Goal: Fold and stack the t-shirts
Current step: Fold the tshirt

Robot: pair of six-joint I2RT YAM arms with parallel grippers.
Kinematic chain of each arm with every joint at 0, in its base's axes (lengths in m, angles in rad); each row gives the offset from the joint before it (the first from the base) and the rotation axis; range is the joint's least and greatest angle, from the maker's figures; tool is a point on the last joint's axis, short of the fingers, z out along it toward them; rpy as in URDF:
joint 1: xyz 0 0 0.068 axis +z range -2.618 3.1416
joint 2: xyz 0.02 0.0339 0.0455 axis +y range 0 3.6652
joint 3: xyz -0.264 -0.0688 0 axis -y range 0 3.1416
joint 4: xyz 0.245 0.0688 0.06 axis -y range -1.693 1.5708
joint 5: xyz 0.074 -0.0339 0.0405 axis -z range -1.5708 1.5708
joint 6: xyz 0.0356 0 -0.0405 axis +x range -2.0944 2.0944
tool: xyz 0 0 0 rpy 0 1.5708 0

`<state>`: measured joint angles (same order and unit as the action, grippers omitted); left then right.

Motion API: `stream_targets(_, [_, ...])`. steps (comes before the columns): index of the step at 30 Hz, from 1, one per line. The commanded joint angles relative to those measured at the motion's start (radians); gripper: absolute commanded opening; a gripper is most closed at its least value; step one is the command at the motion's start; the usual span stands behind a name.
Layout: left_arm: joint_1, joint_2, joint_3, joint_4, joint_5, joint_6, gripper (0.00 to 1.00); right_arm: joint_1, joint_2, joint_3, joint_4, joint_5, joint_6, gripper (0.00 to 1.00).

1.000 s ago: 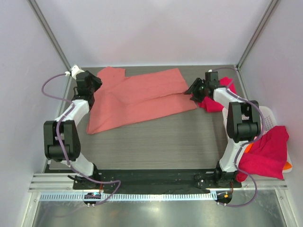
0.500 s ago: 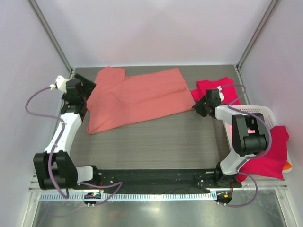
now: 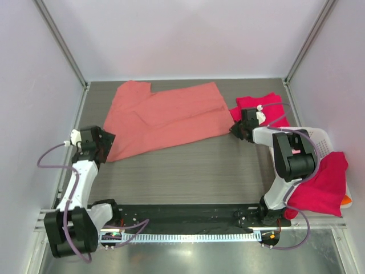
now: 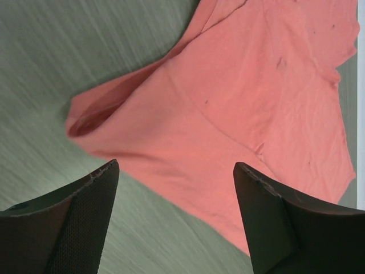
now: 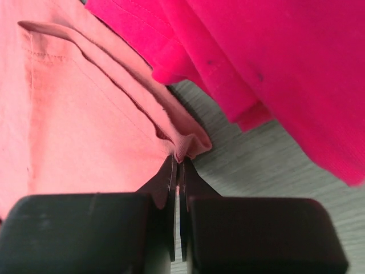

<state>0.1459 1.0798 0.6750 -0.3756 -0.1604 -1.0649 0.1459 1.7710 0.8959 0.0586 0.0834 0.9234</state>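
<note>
I will next use my right gripper to pull the pinched salmon corner back onto the bare tabletop behind my right gripper and release it clear of the crimson t-shirt.
A salmon-pink t-shirt (image 3: 165, 117) lies spread across the back of the table. My right gripper (image 3: 235, 130) is at its near right corner. In the right wrist view that gripper (image 5: 179, 160) is shut on a bunched fold of the salmon t-shirt (image 5: 85, 114). A crimson t-shirt (image 3: 259, 107) lies just behind it, close beside the pinched corner in the right wrist view (image 5: 285, 57). My left gripper (image 3: 107, 147) hovers at the salmon shirt's near left corner. Its jaws (image 4: 175, 166) stand wide open above the hem of the t-shirt (image 4: 256, 97), holding nothing.
A white lattice basket (image 3: 319, 140) stands at the right edge. Another crimson t-shirt (image 3: 322, 185) hangs over its near side, with a bit of orange cloth (image 3: 346, 200) showing. Grey walls close in the table at left, back and right.
My left gripper let go at the shirt's far left, opened wide and drew back to the near left corner. My right gripper moved to the shirt's near right corner and shut on it.
</note>
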Motion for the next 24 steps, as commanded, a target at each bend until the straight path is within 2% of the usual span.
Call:
stream_targets(1, [-0.006, -0.119, -0.061, -0.062, 0.038, -0.062, 0.81, 0.029, -0.098, -0.067, 0.017, 0.105, 0.011, 0.01])
stream_targets(8, [-0.022, -0.300, -0.212, -0.089, 0.029, -0.093, 0.71, 0.095, -0.359, -0.276, 0.010, 0.225, 0.051, 0.01])
stream_targets(14, [-0.022, -0.356, -0.276, -0.080, -0.004, -0.106, 0.67, 0.104, -0.565, -0.472, 0.092, 0.268, 0.072, 0.01])
stream_targets(15, [-0.023, -0.356, -0.296, -0.069, -0.004, -0.106, 0.62, 0.106, -0.582, -0.497, 0.104, 0.279, 0.075, 0.01])
stream_targets(16, [-0.023, -0.353, -0.296, -0.057, -0.004, -0.109, 0.62, 0.106, -0.594, -0.503, 0.115, 0.273, 0.075, 0.01])
stream_targets(17, [-0.023, -0.351, -0.317, -0.031, -0.001, -0.115, 0.56, 0.106, -0.601, -0.508, 0.121, 0.269, 0.069, 0.01])
stream_targets(19, [-0.023, -0.337, -0.351, 0.012, 0.016, -0.128, 0.52, 0.104, -0.601, -0.511, 0.132, 0.259, 0.066, 0.01])
stream_targets(24, [-0.029, -0.281, -0.374, 0.101, 0.010, -0.156, 0.50, 0.107, -0.565, -0.534, 0.167, 0.251, 0.069, 0.01])
